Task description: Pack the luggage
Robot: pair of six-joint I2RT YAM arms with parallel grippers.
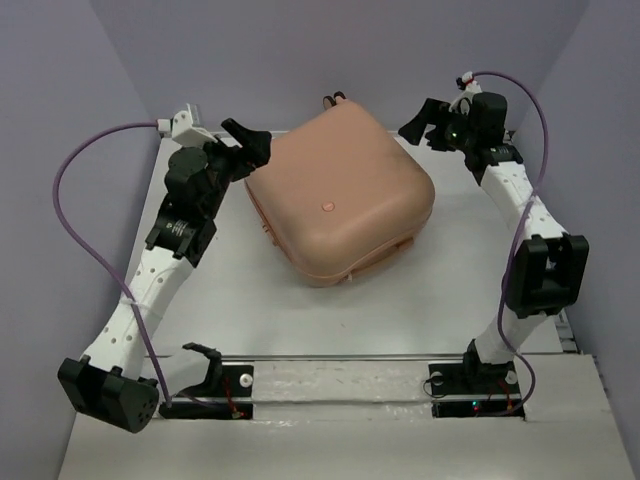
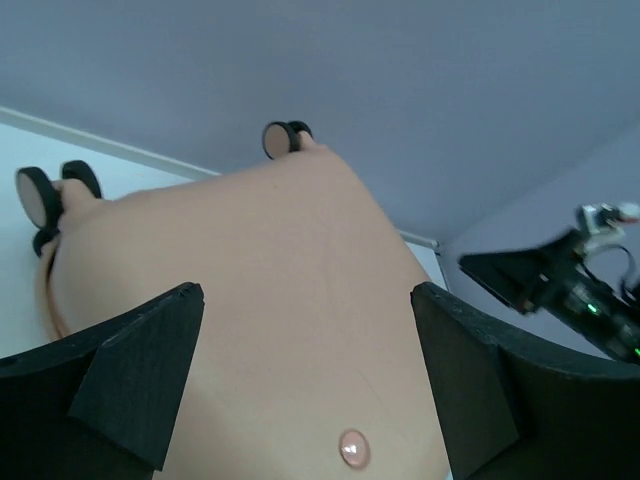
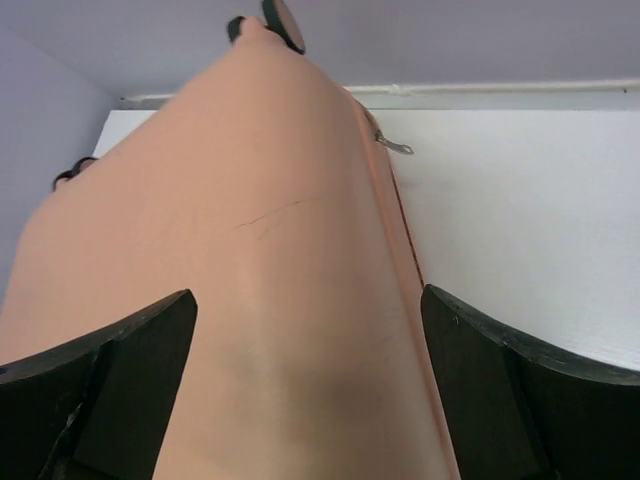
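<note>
My left gripper needs to move down and outward, with its open fingers on both sides of the caster wheel that sticks out from the corner of the shell.
The luggage (image 1: 340, 195) is a peach-pink hard-shell suitcase lying closed on the white table, a round dimple (image 1: 326, 206) on its top shell. My left gripper (image 1: 250, 143) is open at its far left corner, just above the shell. In the left wrist view the shell (image 2: 270, 300) fills the gap between the open fingers (image 2: 140, 370), with the dimple (image 2: 354, 448) and dark caster wheels (image 2: 280, 138) in sight. My right gripper (image 1: 420, 122) is open beside the far right corner. In the right wrist view the shell (image 3: 270, 280) lies between its fingers (image 3: 490, 380).
The table (image 1: 460, 290) is walled by lilac panels left, back and right. A metal zipper pull (image 3: 395, 146) sticks out from the suitcase seam. The arm bases (image 1: 340, 385) sit on a rail at the near edge.
</note>
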